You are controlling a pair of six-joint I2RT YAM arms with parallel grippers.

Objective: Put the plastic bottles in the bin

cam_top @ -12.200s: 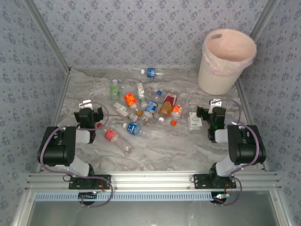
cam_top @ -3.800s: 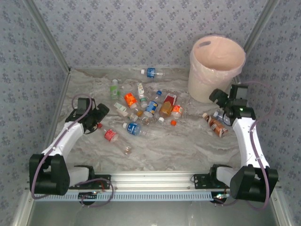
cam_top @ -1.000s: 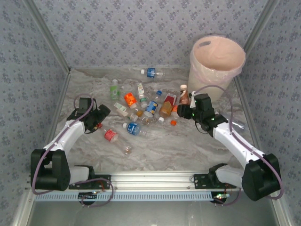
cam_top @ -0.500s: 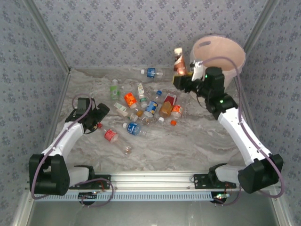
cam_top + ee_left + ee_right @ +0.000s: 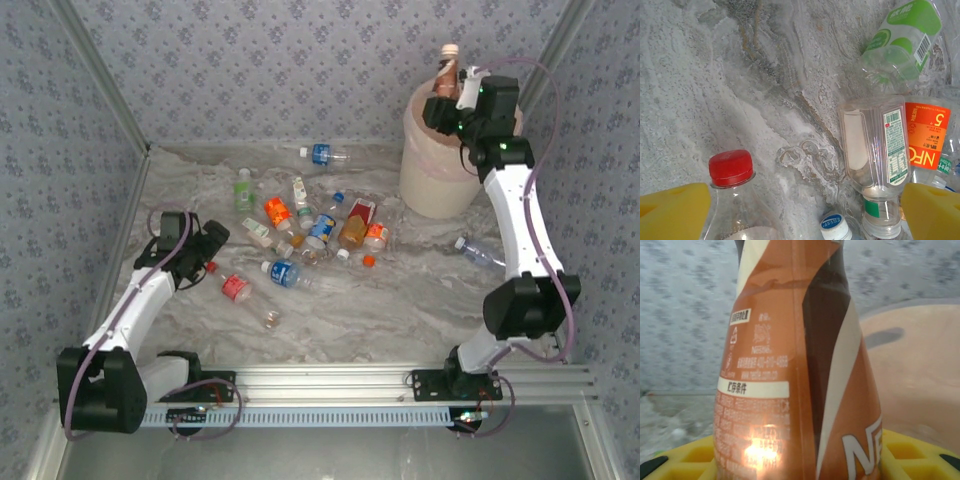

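Observation:
The robot's right gripper still holds the orange-brown bottle point(image 5: 446, 72) high, so next it needs to move in past the bin's rim and down into the bin's opening point(image 5: 457, 143) to release it.
My right gripper point(image 5: 452, 98) is raised over the left rim of the cream-white bin point(image 5: 432, 180) and is shut on an orange-brown bottle point(image 5: 446, 72), held upright. In the right wrist view that bottle point(image 5: 790, 365) stands between the yellow fingers point(image 5: 687, 455), with the bin's pale-pink liner point(image 5: 920, 355) behind it. Several plastic bottles point(image 5: 320, 225) lie scattered mid-table. My left gripper point(image 5: 207, 246) is open and low over the table. A red-capped bottle point(image 5: 730, 167) lies by its left finger point(image 5: 675, 212), and a clear bottle with a green-white label point(image 5: 875, 150) lies near its right finger.
A blue-labelled bottle point(image 5: 322, 154) lies alone near the back wall. One clear bottle point(image 5: 478, 251) rests on the table right of the pile, beside the right arm. A green-labelled bottle point(image 5: 905, 30) and an orange-labelled one point(image 5: 927, 135) lie ahead of the left gripper.
The right arm has swung up, carrying the orange-brown bottle from the table in front of the bin to above its rim. The left arm has shifted and risen a little.

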